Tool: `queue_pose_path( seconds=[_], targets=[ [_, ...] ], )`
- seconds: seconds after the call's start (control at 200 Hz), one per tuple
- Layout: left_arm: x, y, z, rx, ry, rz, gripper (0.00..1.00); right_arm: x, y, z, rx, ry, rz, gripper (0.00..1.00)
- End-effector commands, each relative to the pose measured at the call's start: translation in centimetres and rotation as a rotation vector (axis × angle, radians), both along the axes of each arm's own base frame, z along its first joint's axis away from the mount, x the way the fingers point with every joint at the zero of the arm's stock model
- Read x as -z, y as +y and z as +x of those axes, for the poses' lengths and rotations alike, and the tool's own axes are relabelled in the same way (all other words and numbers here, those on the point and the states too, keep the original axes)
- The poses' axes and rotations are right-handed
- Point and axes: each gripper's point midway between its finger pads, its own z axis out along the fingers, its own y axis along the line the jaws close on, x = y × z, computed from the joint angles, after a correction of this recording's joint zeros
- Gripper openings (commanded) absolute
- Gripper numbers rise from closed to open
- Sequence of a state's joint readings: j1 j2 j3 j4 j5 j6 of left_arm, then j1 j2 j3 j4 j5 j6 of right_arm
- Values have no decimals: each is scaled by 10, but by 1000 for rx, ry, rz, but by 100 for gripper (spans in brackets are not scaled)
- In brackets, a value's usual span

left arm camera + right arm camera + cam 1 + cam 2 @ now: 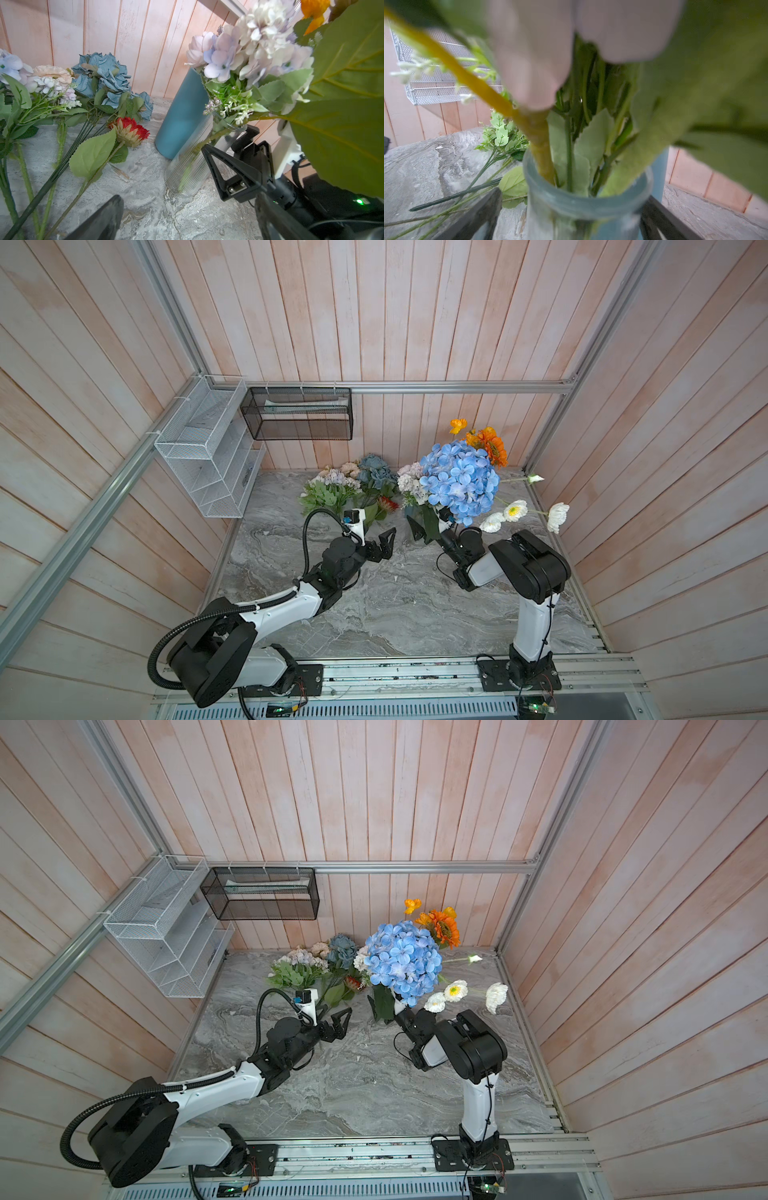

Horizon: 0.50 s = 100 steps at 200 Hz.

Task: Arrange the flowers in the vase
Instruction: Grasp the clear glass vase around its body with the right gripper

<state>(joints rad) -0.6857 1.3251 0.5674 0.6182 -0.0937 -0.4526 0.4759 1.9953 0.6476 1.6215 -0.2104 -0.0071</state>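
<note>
The robot's right gripper will next slide farther toward the clear glass vase (pixel 587 199) and close just below the vase's rim (pixel 584 228), because the vase stands ahead of it between its open fingers.
A clear ribbed glass vase (pixel 188 166) stands at the back right of the marble table (pixel 374 614). It holds a bright blue hydrangea (pixel 461 483), an orange bloom (pixel 492 448), white flowers (pixel 515 510) and pale lilac blooms (pixel 249 52). My right gripper (pixel 571 216) is open, with one jaw on each side of the vase (pixel 587 199) below its rim. More flowers lie on the table at the back: dusty blue roses (pixel 106 76), a peach and lilac bunch (pixel 49 81) and a red bloom (pixel 129 129). My left gripper (pixel 384 543) is open and empty over bare marble between those stems and the vase.
A teal cylinder (pixel 182 116) stands right behind the glass vase. A white wire rack (pixel 208 448) and a black mesh basket (pixel 297 414) hang on the back-left walls. Plank walls close in the table on three sides.
</note>
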Motion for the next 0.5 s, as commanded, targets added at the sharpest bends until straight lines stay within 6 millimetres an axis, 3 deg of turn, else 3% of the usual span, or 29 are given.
queue_pose_path(
  seconds=[0.0,0.27,0.32,0.395,0.495],
  targets=[
    [-5,10,-2,-25,-20,5,100,-14,-4,8,28,-55,52,98],
    [-9,16,-4,-41,-29,4,100,-11,-4,20,54,-35,67,90],
    [-9,16,-4,-43,-31,5,100,-11,-4,19,50,-33,69,83],
    [-9,17,-4,-47,-30,8,100,-11,-5,18,56,-36,67,63],
    [-9,20,-5,-55,-32,9,100,-12,-10,16,73,-45,61,56]
  ],
)
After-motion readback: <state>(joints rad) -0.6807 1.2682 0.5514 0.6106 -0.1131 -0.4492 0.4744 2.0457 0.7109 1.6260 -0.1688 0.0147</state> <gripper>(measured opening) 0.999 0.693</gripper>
